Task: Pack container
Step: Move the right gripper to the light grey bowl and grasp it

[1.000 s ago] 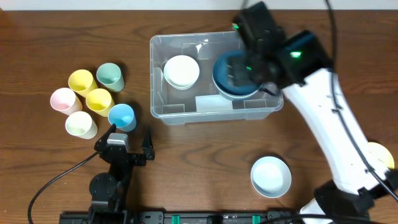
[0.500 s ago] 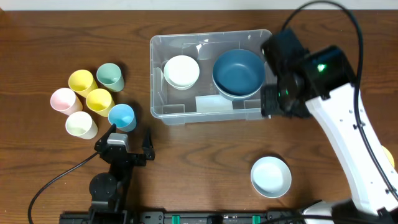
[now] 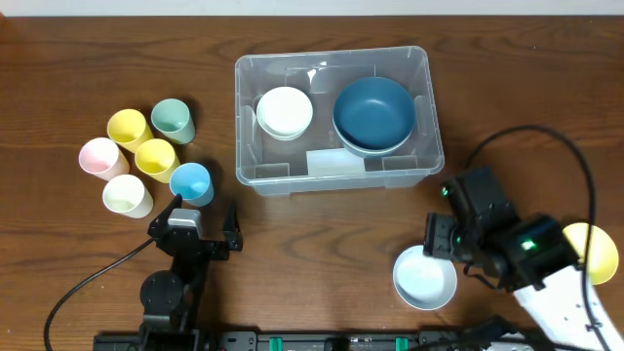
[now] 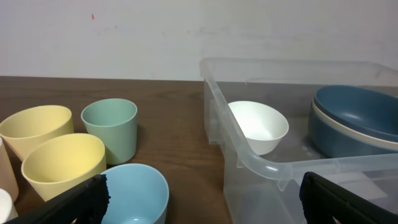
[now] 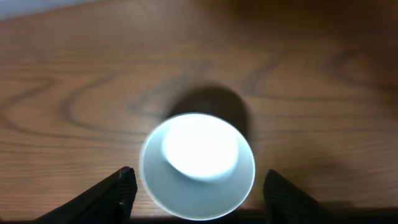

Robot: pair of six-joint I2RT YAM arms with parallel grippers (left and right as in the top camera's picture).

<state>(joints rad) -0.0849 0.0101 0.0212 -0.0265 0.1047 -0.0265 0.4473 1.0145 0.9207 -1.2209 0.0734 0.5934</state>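
My right gripper will go down next over the bowl's rim facing the yellow object (image 3: 454,277) (image 5: 253,167), with one finger inside, as the pale blue bowl stands with its opening up.
The clear container (image 3: 430,107) stands at the middle back, holding a white bowl (image 3: 285,111) and a dark blue bowl (image 3: 373,115). A pale blue bowl (image 3: 424,277) sits on the table at the front right. My right gripper (image 3: 441,255) hovers open above it. In the right wrist view the pale blue bowl (image 5: 198,165) lies between the two fingers (image 5: 118,194), with a gap on each side. My left gripper (image 3: 203,219) rests open at the front left, empty, just in front of a blue cup (image 3: 191,181). The left wrist view shows the same left gripper (image 4: 205,208).
Several cups cluster at the left: two yellow (image 3: 127,126), green (image 3: 173,119), pink (image 3: 98,156) and cream (image 3: 127,195). A yellow object (image 3: 595,252) lies at the right edge, partly behind my right arm. A black cable (image 3: 546,132) arcs over the right side.
My right arm has swung from over the dark blue bowl in the container to the front right, above the pale blue bowl. The left arm has not moved.
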